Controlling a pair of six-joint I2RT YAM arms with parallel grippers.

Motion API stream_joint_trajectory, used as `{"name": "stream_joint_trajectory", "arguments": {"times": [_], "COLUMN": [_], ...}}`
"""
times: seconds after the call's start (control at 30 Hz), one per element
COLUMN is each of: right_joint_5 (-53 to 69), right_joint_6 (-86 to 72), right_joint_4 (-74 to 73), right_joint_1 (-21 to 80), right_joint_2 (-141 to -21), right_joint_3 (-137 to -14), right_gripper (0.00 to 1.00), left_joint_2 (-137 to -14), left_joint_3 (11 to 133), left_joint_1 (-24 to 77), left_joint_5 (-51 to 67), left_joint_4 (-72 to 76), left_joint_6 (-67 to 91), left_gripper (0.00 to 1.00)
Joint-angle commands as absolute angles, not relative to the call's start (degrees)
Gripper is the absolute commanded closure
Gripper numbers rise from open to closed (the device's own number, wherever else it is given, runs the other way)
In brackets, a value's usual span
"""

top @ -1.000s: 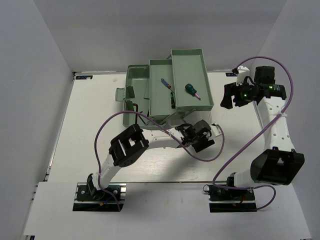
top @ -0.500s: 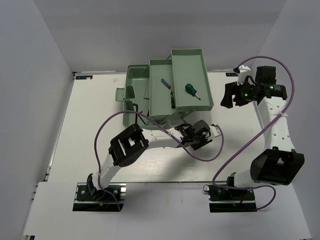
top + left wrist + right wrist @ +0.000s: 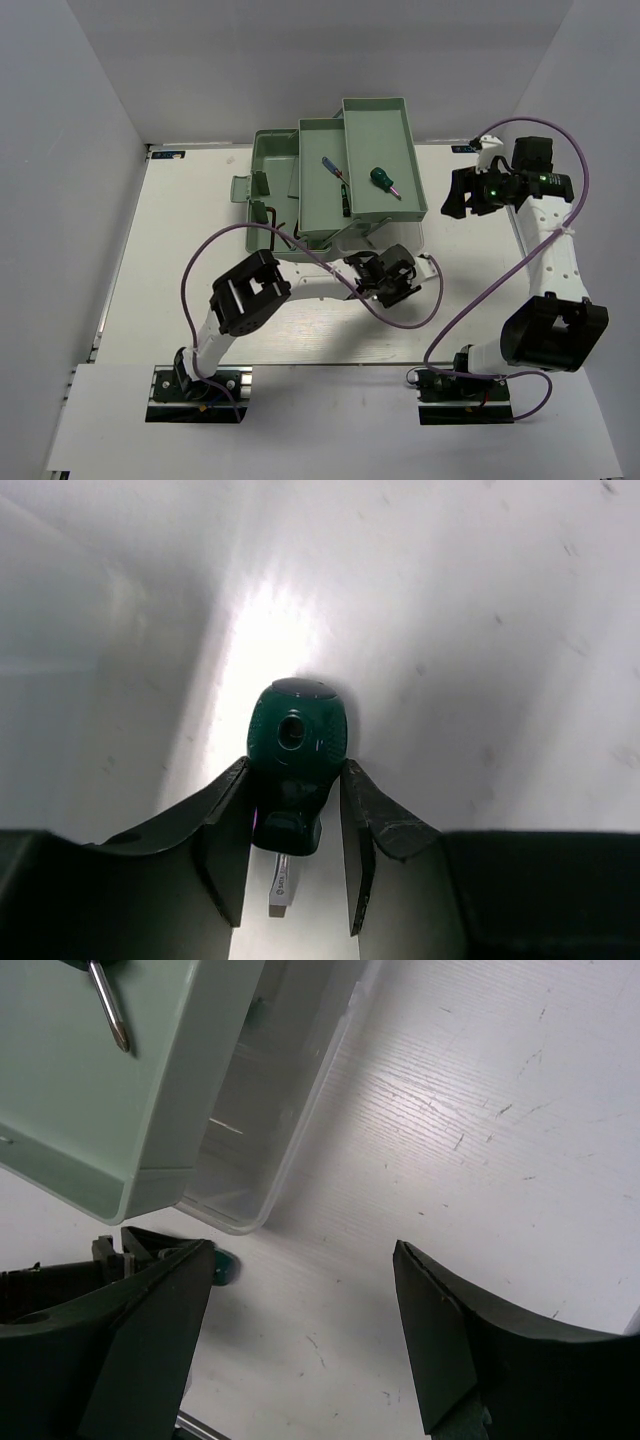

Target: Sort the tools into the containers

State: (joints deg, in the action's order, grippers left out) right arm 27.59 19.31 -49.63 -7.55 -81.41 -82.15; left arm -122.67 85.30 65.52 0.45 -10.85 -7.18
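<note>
My left gripper should next lift outward over the near end (image 3: 368, 199) of the green-and-orange screwdriver's tray and release there, because that end is higher and farther outward than the gripper.
My left gripper (image 3: 388, 278) is shut on a stubby green screwdriver (image 3: 296, 732), just in front of the toolbox; its metal tip shows between the fingers (image 3: 228, 830). The handle's end shows in the right wrist view (image 3: 227, 1266). My right gripper (image 3: 453, 196) is open and empty, right of the trays, above bare table (image 3: 300, 1260). The right mint-green tray (image 3: 417, 175) holds a green-handled screwdriver (image 3: 382, 181). The middle tray (image 3: 318, 145) holds a blue-handled screwdriver (image 3: 332, 171) and a black-handled one (image 3: 343, 203). The base (image 3: 264, 150) holds a dark hex key (image 3: 273, 215).
The translucent lid (image 3: 265, 1130) lies under the right tray's corner (image 3: 150, 1175). Purple cables loop from both arms over the table (image 3: 400, 318). White walls close in the table on the left, back and right.
My left gripper has moved a little to the front, away from the toolbox, and has closed on the green screwdriver. The right arm has barely moved.
</note>
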Motion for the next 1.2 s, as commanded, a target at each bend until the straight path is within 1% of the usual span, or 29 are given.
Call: {"name": "stream_joint_trajectory", "arguments": {"times": [0.0, 0.13, 0.2, 0.3, 0.33, 0.37, 0.43, 0.47, 0.6, 0.77, 0.93, 1.0, 1.13, 1.17], "right_joint_5": [29.4, 29.5, 29.5, 29.3, 29.0, 28.5, 27.9, 27.1, 26.3, 26.6, 27.6, 28.0, 29.0, 30.1], "right_joint_6": [18.1, 17.8, 17.5, 17.3, 17.1, 16.7, 16.5, 16.3, 16.0, 15.6, 16.2, 16.3, 17.5, 17.6], "right_joint_4": [-47.7, -47.0, -46.7, -46.4, -46.3, -45.8, -45.0, -44.4, -42.6, -41.4, -41.0, -41.0, -40.6, -40.9], "right_joint_1": [-8.1, -8.5, -8.7, -8.9, -9.0, -9.3, -9.4, -9.7, -10.1, -10.9, -11.2, -11.3, -11.6, -11.5], "right_joint_2": [-79.2, -78.8, -78.7, -78.6, -78.7, -78.5, -78.3, -78.0, -77.1, -76.4, -75.6, -75.0, -73.9, -73.5], "right_joint_3": [-81.3, -80.5, -79.9, -79.0, -78.8, -78.7, -77.5, -77.3, -74.9, -72.9, -71.5, -70.7, -69.6, -69.3], "right_gripper": [0.22, 0.22, 0.25, 0.36, 0.51, 0.61, 0.85, 1.00, 1.00, 1.00, 1.00, 1.00, 1.00, 0.97], "left_joint_2": [-118.0, -113.6, -110.5, -105.9, -104.8, -103.5, -101.2, -98.7, -93.4, -92.9, -97.0, -100.8, -109.0, -110.4], "left_joint_3": [82.6, 82.1, 82.6, 83.3, 84.2, 84.7, 86.3, 86.8, 89.8, 95.3, 99.9, 103.0, 112.4, 113.8], "left_joint_1": [66.4, 66.4, 66.4, 66.4, 66.4, 66.4, 66.4, 65.7, 65.1, 62.2, 59.4, 57.8, 54.7, 53.9], "left_joint_5": [4.5, 4.5, 4.5, 3.3, 3.3, 3.3, 2.7, 2.2, -4.6, -13.6, -20.4, -22.8, -22.1, -22.1], "left_joint_4": [-17.9, -19.3, -21.3, -22.8, -24.0, -24.6, -26.3, -26.3, -27.6, -27.0, -21.4, -20.0, -22.2, -22.8], "left_joint_6": [-6.0, -6.0, -6.0, -6.0, -6.0, -6.0, -5.4, -5.4, -4.1, -4.1, -3.1, -1.7, -1.1, -0.5], "left_gripper": [0.99, 1.00, 1.00, 1.00, 1.00, 1.00, 1.00, 1.00, 1.00, 1.00, 1.00, 1.00, 1.00, 1.00]}}
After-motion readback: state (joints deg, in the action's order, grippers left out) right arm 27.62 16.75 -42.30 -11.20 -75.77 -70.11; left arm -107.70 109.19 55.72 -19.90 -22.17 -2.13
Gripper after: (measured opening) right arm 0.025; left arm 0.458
